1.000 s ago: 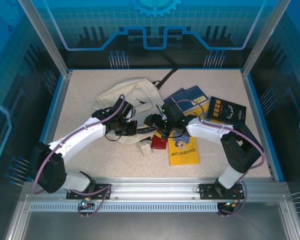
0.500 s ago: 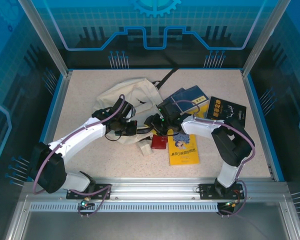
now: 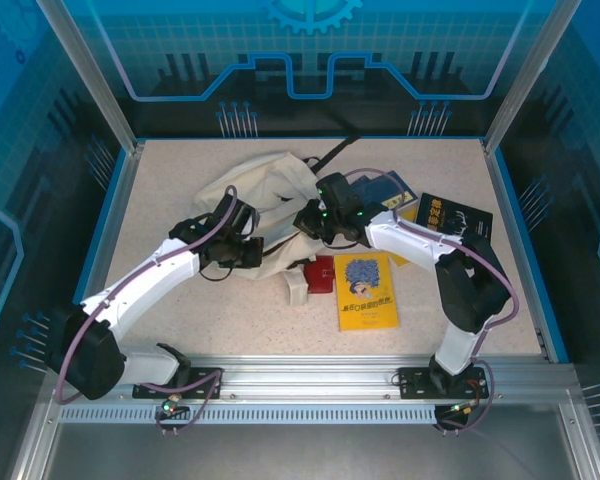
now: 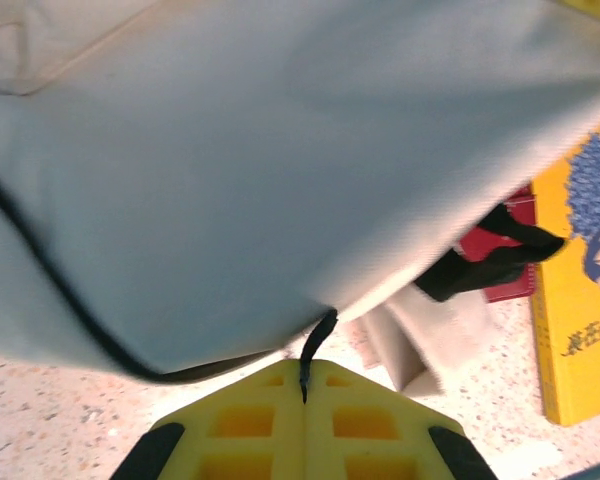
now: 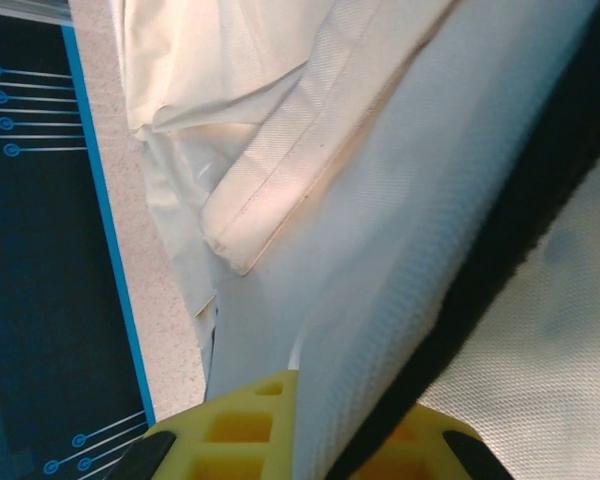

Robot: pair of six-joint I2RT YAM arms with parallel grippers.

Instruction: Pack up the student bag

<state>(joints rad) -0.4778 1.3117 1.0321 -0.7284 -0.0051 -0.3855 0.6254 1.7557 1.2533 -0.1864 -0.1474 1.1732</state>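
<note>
The pull should next move with my left gripper along the black zipper line (image 4: 58,282), away from the fold of the bag in my right gripper, and then my left gripper will release the pull.
The student bag (image 3: 265,185) is a cream fabric backpack lying crumpled at the table's middle back, with a black strap (image 3: 330,152) trailing behind it. My left gripper (image 3: 248,250) is at the bag's near edge, and in the left wrist view it (image 4: 305,368) is shut on a thin black zipper pull (image 4: 315,345) hanging from the bag's cloth (image 4: 230,180). My right gripper (image 3: 310,222) is at the bag's right side. Its yellow jaws (image 5: 345,410) are shut on a fold of the bag (image 5: 400,250) with black trim.
A yellow book (image 3: 366,290), a small red box (image 3: 321,277) and the bag's cream shoulder strap (image 3: 296,288) lie just in front of the bag. Dark blue books (image 3: 385,188) and a black book (image 3: 452,218) lie to the right. Blue walls border the table.
My right gripper moved up and back from over the red box to the bag and shut on its cloth. My left gripper shifted slightly left, still shut, tugging the bag's edge.
</note>
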